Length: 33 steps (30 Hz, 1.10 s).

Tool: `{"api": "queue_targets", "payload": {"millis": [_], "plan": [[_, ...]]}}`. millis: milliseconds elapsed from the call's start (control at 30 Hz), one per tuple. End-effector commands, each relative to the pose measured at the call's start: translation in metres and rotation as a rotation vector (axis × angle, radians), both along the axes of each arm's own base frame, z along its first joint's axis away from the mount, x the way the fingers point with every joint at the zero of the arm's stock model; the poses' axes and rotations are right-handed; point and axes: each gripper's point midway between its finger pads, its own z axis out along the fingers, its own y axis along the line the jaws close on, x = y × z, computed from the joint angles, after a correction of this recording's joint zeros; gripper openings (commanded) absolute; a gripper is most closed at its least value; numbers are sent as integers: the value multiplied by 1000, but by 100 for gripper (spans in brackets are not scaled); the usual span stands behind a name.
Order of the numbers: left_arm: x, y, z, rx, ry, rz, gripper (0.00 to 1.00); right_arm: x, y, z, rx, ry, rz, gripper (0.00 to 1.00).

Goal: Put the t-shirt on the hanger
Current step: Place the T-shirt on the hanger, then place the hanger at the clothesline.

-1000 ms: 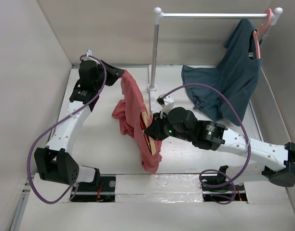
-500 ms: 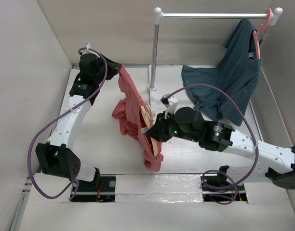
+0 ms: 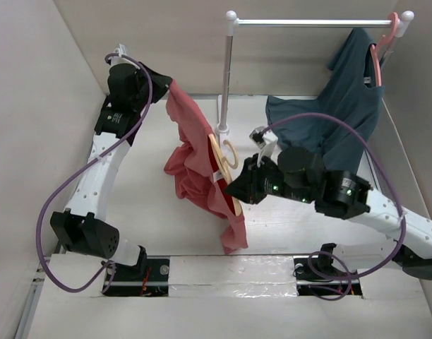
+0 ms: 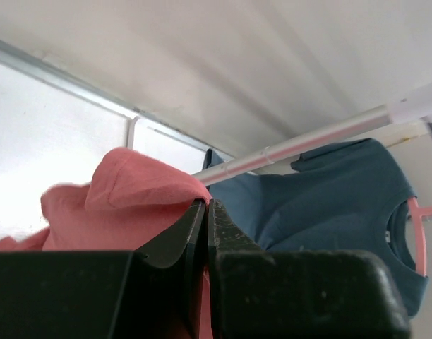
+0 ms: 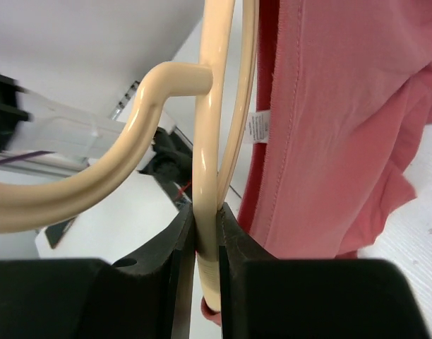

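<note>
The right gripper moves outward and to the right in the top view next. It releases the wooden hanger on the bar beside the pink hanger, as the wooden hanger's hook stands free.
The red t-shirt (image 3: 202,166) is held up between my two arms, its lower part resting on the table. My left gripper (image 3: 166,86) is shut on its top edge at the back left; the pinched cloth (image 4: 131,201) shows in the left wrist view at my gripper (image 4: 205,205). My right gripper (image 3: 237,185) is shut on the light tan wooden hanger (image 3: 222,157), whose hook sticks out beside the shirt. In the right wrist view my gripper (image 5: 205,212) clamps the hanger (image 5: 205,162), with the red shirt (image 5: 329,127) right beside it.
A white rail stand (image 3: 226,78) stands at the back centre. A dark blue t-shirt (image 3: 336,120) hangs from a pink hanger (image 3: 382,42) on the rail's right end and drapes onto the table. Grey walls close in on both sides.
Both arms have risen. My left gripper lifted the shirt's top edge up and back. My right gripper carried the hanger up and to the right, and its hook now shows beside the shirt.
</note>
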Motion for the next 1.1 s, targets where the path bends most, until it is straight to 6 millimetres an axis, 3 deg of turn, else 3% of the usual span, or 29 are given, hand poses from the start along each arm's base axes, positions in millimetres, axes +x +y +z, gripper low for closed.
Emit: {"api": "queue_targets", "payload": {"millis": [0,100,133,233,267,333,367,533,567,633,667,700,767,867,933,1067], "plan": [[-5,7,56,10,-140,21,0,-3,-17,110,178,-139,4,0],[-19,-7,75,-6,-188,-41,0,7,-32,141,173,-175,-44,0],[-23,-13,76,0,-193,-49,0,9,-36,161,194,-189,-55,0],[-38,-31,67,21,-183,-92,0,15,-39,177,226,-192,-62,0],[-42,-32,52,24,-156,-103,0,17,-39,177,228,-187,-58,0],[-47,-35,38,22,-133,-126,0,33,-50,173,222,-187,-112,0],[-53,-33,25,31,-112,-129,0,37,-49,161,197,-167,-103,0],[-80,-24,6,77,-112,-141,11,83,-89,149,165,-168,-251,0],[-89,-23,11,79,-128,-150,22,86,-96,151,163,-177,-270,0],[-98,-24,-1,98,-96,-176,32,93,-110,153,143,-191,-308,0],[-107,-21,4,113,-114,-183,37,104,-123,152,126,-193,-360,0],[-112,-20,-1,124,-110,-191,36,112,-128,147,103,-186,-387,0],[-133,-21,4,137,-160,-235,21,132,-151,131,43,-169,-469,0],[-159,-28,9,171,-186,-285,11,157,-175,116,-3,-148,-565,0],[-172,-30,2,198,-183,-327,7,178,-198,112,-25,-143,-640,0],[-200,-31,-1,230,-200,-368,7,213,-230,128,-27,-172,-748,0]]}}
